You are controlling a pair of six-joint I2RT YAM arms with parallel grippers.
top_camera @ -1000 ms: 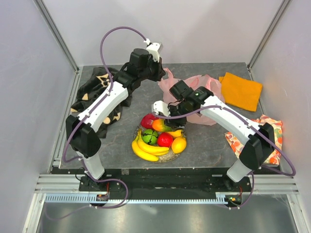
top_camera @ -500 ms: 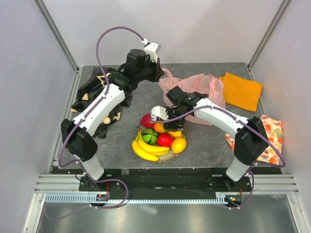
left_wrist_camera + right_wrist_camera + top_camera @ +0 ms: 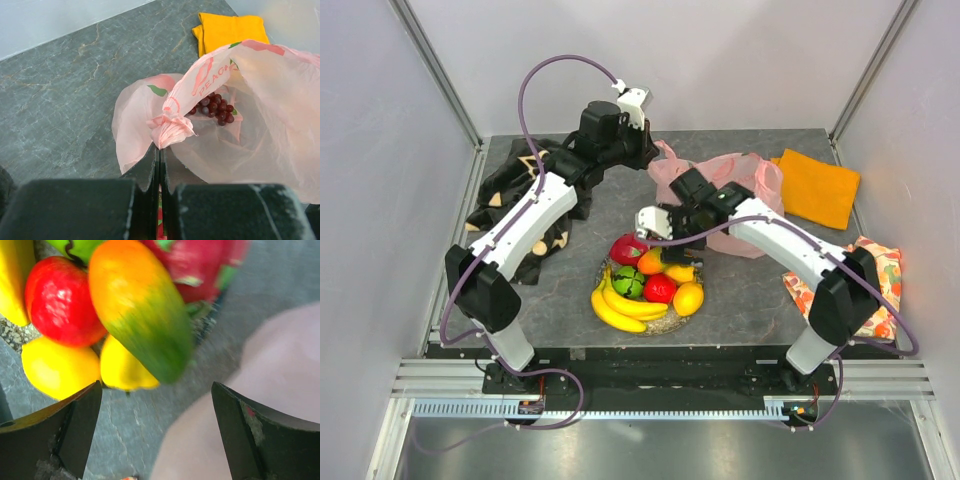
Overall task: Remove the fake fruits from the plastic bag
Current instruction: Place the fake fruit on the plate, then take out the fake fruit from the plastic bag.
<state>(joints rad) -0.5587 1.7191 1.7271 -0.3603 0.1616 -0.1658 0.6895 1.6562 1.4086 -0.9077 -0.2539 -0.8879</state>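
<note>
The grapes are still inside the bag, so the robot's right gripper will move outward and to the right in the top view, then down into the bag onto them.
The pink plastic bag lies at the back middle of the table. My left gripper is shut on its bunched handle and lifts it. Dark purple grapes lie inside the bag. The other fake fruits sit piled on the glitter plate: a banana bunch, a dragon fruit, a green ball, a red apple and yellow pieces. An orange-green fruit rests on top of the pile. My right gripper hangs open just behind it, holding nothing.
An orange cloth lies at the back right and a floral cloth by the right wall. A dark patterned cloth lies under the left arm at the back left. Enclosure walls stand on three sides.
My right gripper lowered the orange-green fruit onto the pile, opened wide and drew back a little toward the bag. The left gripper kept its hold on the bag handle.
</note>
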